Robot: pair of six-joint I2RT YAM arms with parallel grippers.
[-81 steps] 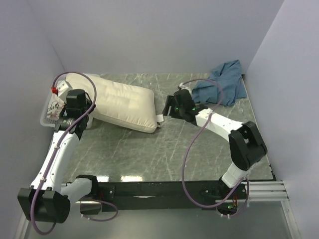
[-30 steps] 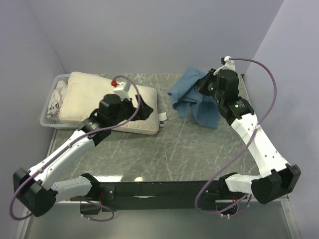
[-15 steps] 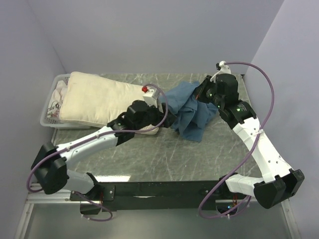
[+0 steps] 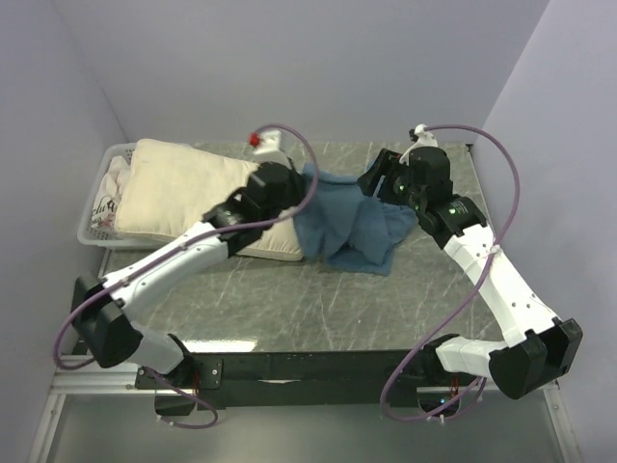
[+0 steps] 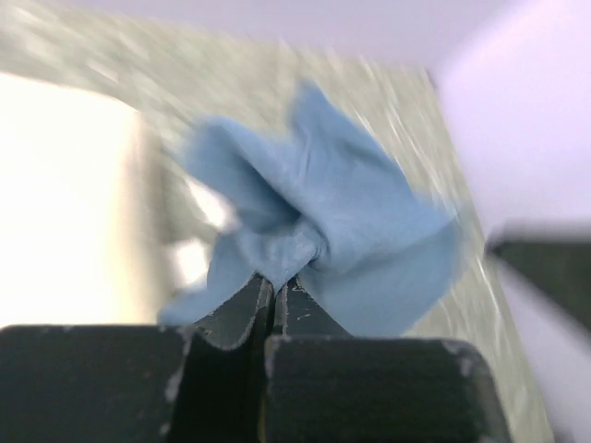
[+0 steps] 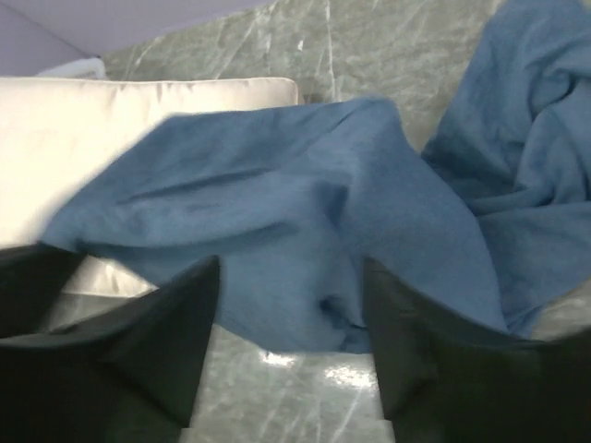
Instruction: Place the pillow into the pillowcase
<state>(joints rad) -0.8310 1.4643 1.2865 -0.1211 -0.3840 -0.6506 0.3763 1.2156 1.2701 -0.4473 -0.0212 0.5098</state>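
Note:
My right gripper should move back and down onto the near hem of the dusty-blue pillowcase.
The cream pillow (image 4: 178, 193) lies at the back left, its left end resting over a basket. The dusty-blue pillowcase (image 4: 352, 227) lies crumpled mid-table, one edge lifted against the pillow's right end. My left gripper (image 4: 307, 179) is shut on that raised edge; in the left wrist view the fabric (image 5: 342, 212) bunches out from the closed fingertips (image 5: 274, 281), with the pillow (image 5: 65, 185) to the left. My right gripper (image 4: 374, 179) hovers open just right of the cloth. In the right wrist view its jaws (image 6: 289, 268) stand apart above the pillowcase (image 6: 277, 194), nothing between them, the pillow (image 6: 102, 120) beyond.
A white basket (image 4: 90, 230) with printed cloth (image 4: 106, 198) sits under the pillow's left end, against the left wall. Walls close in the back and both sides. Bare marble tabletop (image 4: 337, 299) stretches in front of the cloth.
My left gripper closed on the pillowcase and drew its edge up and left toward the pillow. My right gripper let go of the cloth and opened.

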